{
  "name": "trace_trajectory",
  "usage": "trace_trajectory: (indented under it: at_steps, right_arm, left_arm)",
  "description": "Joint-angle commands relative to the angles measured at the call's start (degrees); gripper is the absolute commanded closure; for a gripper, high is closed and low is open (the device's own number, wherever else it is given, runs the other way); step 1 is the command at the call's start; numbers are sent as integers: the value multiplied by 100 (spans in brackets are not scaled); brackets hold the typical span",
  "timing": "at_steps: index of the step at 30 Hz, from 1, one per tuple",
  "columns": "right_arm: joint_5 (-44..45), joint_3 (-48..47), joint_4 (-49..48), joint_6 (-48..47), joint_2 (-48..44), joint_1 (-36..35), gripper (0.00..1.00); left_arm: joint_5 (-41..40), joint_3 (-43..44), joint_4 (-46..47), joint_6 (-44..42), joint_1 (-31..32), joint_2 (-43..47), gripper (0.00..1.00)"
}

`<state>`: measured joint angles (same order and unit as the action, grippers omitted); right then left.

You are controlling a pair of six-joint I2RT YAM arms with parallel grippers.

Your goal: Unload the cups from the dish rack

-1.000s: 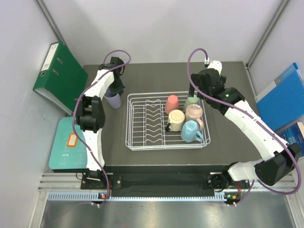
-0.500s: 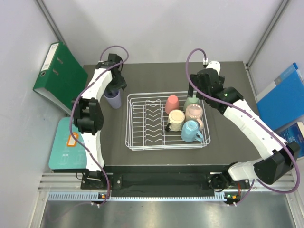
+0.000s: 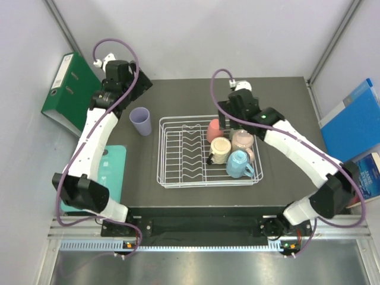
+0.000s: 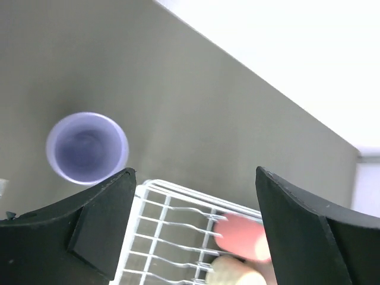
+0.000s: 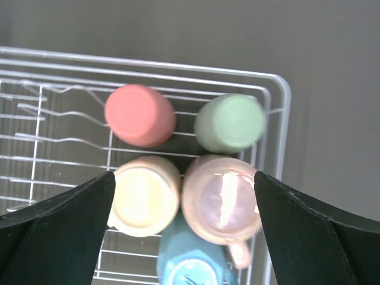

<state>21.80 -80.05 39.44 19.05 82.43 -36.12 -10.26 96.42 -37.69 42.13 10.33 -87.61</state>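
My right gripper should go down and toward the rack's wires next, onto the coral-pink cup (image 3: 215, 129). The cup is off-center from my open fingers, closer to those wires.
A lavender cup (image 3: 141, 121) (image 4: 87, 147) stands upright on the table, left of the white wire dish rack (image 3: 178, 151) (image 4: 178, 196). My left gripper (image 3: 138, 85) (image 4: 193, 178) hangs open and empty above it, apart from it. In the rack's right part sit a coral-pink cup (image 5: 140, 114) (image 3: 215, 129), a mint green cup (image 5: 230, 123), a cream-yellow cup (image 5: 144, 195) (image 3: 219, 149), a pale pink cup (image 5: 221, 199) (image 3: 242, 140) and a light blue cup (image 5: 193, 261) (image 3: 238, 164). My right gripper (image 3: 224, 119) (image 5: 184, 178) hovers open above these cups, touching none.
A row of upright prongs (image 3: 189, 145) fills the rack's middle. A green binder (image 3: 74, 95) leans at the back left. A teal board (image 3: 113, 172) lies on the table's front left part. Blue folders (image 3: 356, 119) stand to the right.
My left gripper opened, let go of the lavender cup and lifted away to the back left. My right arm swung left, over the cups in the rack.
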Motion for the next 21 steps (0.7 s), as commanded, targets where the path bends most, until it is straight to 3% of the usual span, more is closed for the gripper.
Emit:
trace_trajectory:
  at_steps: [1,8,21]
  right_arm:
    - [-132,-572,20,-173,475,-422,0]
    - [-194,-845,-50,-86,1081,-581,1]
    - [-176,-1302,-270,-165,2048,-554,1]
  left_arm:
    - [-19,-658,148,76,452,437,14]
    - [-599,-1774,122,67,1225,1623,14]
    - [-670,-2549,-396,164,1375,2556,14]
